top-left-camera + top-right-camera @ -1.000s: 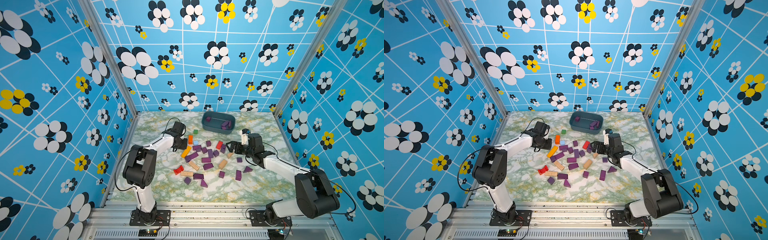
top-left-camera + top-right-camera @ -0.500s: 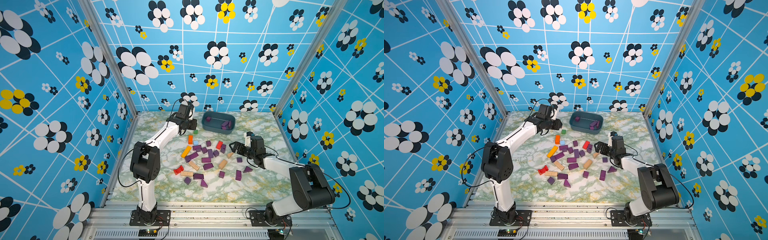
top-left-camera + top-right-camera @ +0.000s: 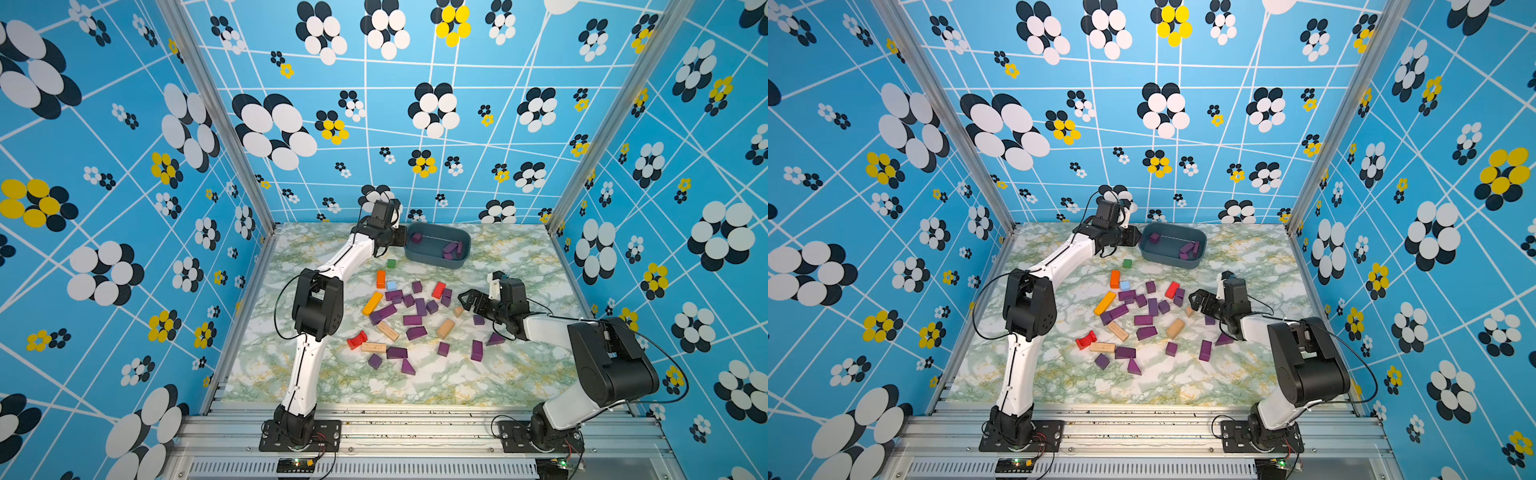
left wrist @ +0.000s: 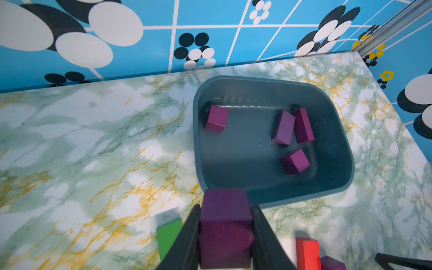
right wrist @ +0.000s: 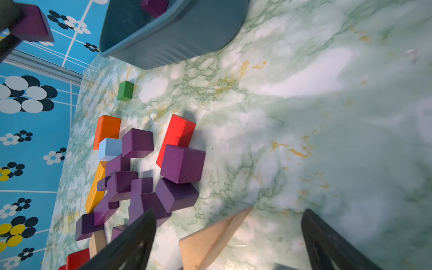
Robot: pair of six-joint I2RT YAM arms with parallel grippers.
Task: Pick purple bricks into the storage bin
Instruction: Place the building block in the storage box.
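The left gripper moves across the bin's nearest rim and over the bin's bare bottom next. It releases the purple cube [image 4: 225, 229] there, since the cube still hangs outside the bin.
My left gripper [image 4: 226, 208] is shut on a purple cube [image 4: 225, 229] and hangs just outside the near end of the storage bin [image 4: 336, 131]. In both top views the left gripper [image 3: 400, 237] [image 3: 1133, 237] is at the left end of the blue-grey bin [image 3: 432, 261] [image 3: 1165, 261]. Several purple bricks [image 4: 216, 118] lie inside it. Many more purple bricks [image 3: 412, 320] [image 5: 182, 163] lie scattered mid-table. My right gripper [image 5: 229, 214] [image 3: 466, 299] stands open at the pile's right edge, low over a tan wedge [image 5: 208, 240].
Mixed in with the pile are an orange block [image 3: 380, 279], a red block [image 3: 438, 290], a red arch [image 3: 356, 340], a light blue cube [image 3: 391, 285] and tan blocks [image 3: 445, 328]. A green cube [image 3: 390, 263] sits between pile and bin.
The left arm has swung from beside the pile to the back and right, carrying the purple cube to the bin's left end. The right gripper has come down lower and stays open.
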